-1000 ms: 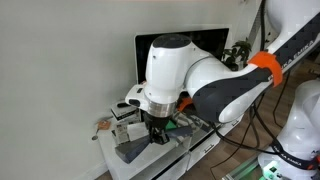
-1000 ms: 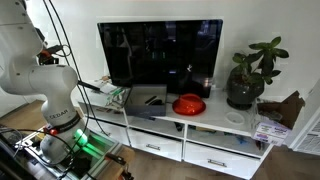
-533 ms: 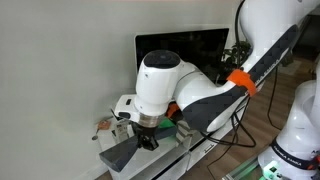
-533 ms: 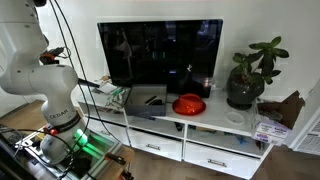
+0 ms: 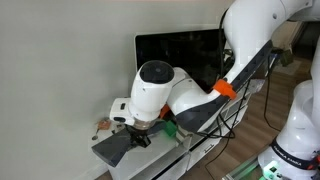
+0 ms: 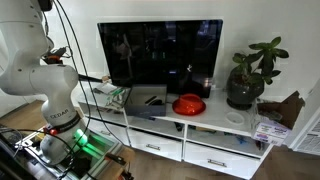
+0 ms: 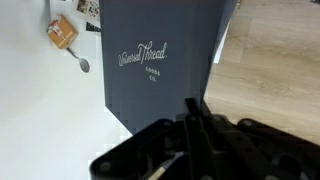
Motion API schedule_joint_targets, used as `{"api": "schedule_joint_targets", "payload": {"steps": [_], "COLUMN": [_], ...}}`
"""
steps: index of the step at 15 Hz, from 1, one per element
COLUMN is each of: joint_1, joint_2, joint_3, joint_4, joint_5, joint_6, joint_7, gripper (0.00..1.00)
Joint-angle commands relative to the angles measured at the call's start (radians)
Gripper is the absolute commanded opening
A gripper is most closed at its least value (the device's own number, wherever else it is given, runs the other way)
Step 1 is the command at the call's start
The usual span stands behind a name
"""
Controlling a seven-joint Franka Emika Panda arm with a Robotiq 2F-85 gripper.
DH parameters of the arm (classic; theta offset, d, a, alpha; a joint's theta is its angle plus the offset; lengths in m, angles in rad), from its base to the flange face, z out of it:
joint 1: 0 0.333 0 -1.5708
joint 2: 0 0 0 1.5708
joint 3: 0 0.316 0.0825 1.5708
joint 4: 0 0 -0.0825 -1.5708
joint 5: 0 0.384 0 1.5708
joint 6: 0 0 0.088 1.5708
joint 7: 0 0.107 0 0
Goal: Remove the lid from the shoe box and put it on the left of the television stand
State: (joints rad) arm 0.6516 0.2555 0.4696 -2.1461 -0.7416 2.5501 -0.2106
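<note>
My gripper holds the lid's rim, and the lid hangs past the stand's floor-side edge. My gripper next needs to move toward the small clutter and down over the stand's white end (image 5: 104, 137) (image 7: 92, 80) to let go of the lid's rim.
The dark grey lid (image 7: 150, 55), printed with white lettering, fills the upper wrist view. It hangs tilted over the left end of the white television stand (image 7: 40, 110). My gripper (image 7: 193, 108) is shut on the lid's near rim. In an exterior view the gripper (image 5: 140, 137) holds the lid (image 5: 113, 149) just above the stand's left end (image 5: 152, 163), in front of the television. The shoe box (image 6: 148, 100) sits uncovered on the stand (image 6: 215, 122) under the television's left half. In the view that shows the arm, the arm hides the box.
The black television (image 6: 160, 52) stands behind. A red bowl (image 6: 188, 104) and a potted plant (image 6: 246, 80) sit further along the stand. Small clutter (image 7: 63, 32) lies at the stand's left end beside the lid. Wooden floor (image 7: 270, 60) shows beyond the stand's edge.
My arm has swung towards the stand's left end and lowered, carrying the lid with it. The lid now hangs lower and nearer the stand's end.
</note>
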Motion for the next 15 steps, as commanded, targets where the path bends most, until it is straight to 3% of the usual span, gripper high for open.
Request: {"api": "schedule_joint_targets", "payload": {"steps": [1, 8, 15], "joint_1": [0.044, 0.109, 0.133], "joint_2": [0.055, 0.135, 0.202], "joint_3": [-0.044, -0.129, -0.158], "joint_4": [0.048, 0.108, 0.134], "joint_5": [-0.107, -0.339, -0.478], "joint_6": [-0.01, -0.048, -0.087], "joint_7": [0.077, 0.3, 0.46], "gripper": [0.01, 0.01, 0.01]}}
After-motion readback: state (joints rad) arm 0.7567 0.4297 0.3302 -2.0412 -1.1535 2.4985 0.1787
